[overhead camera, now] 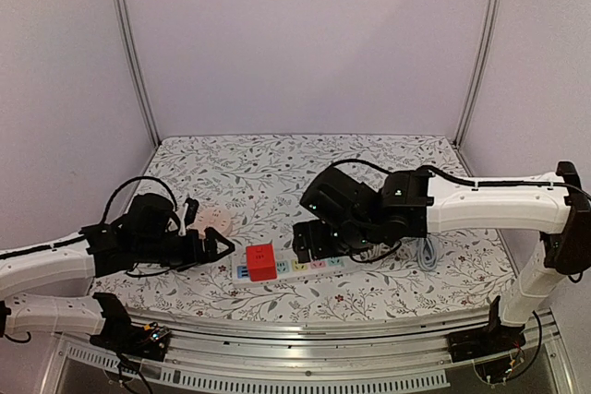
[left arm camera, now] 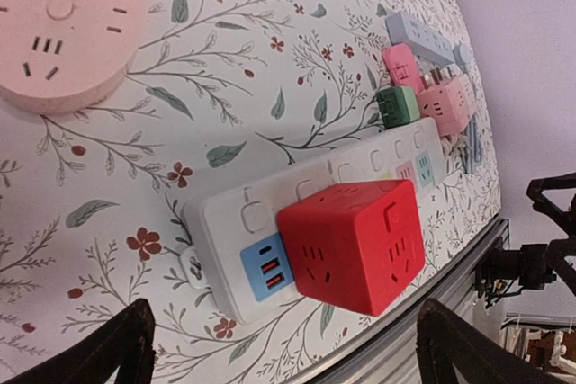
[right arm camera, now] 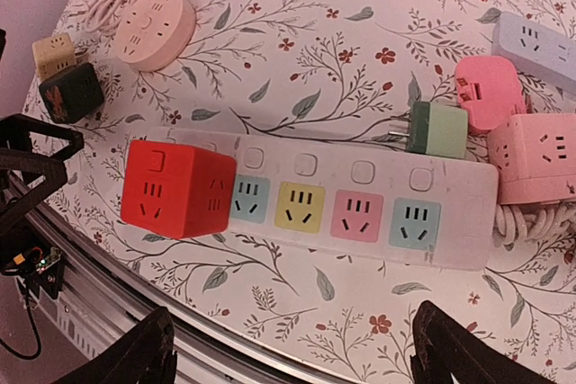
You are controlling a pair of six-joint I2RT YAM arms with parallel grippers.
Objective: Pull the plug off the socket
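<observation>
The red cube (left arm camera: pixel 355 245) is next: I will move my right gripper along the power strip until it is over the cube, then lower around its sides.
A red cube plug (overhead camera: pixel 261 261) sits plugged into the left end of a white power strip socket (overhead camera: pixel 314 265) near the table's front edge. In the left wrist view the red cube (left arm camera: pixel 355 245) stands on the strip (left arm camera: pixel 238 222) beside a blue USB panel. My left gripper (left arm camera: pixel 288 345) hangs open just left of the cube, nothing between its fingers. The right wrist view shows the cube (right arm camera: pixel 175 188) and the strip (right arm camera: pixel 468 182) with several coloured outlets. My right gripper (right arm camera: pixel 292 348) is open above the strip's middle, holding nothing.
A round pink socket (right arm camera: pixel 153 24) lies left of the strip. A green adapter (right arm camera: pixel 436 129), two pink adapters (right arm camera: pixel 486 92) and a lilac strip (right arm camera: pixel 535 42) lie behind its right end. Beige and dark cubes (right arm camera: pixel 63 74) sit far left. The metal table rail (right arm camera: pixel 135 312) runs close in front.
</observation>
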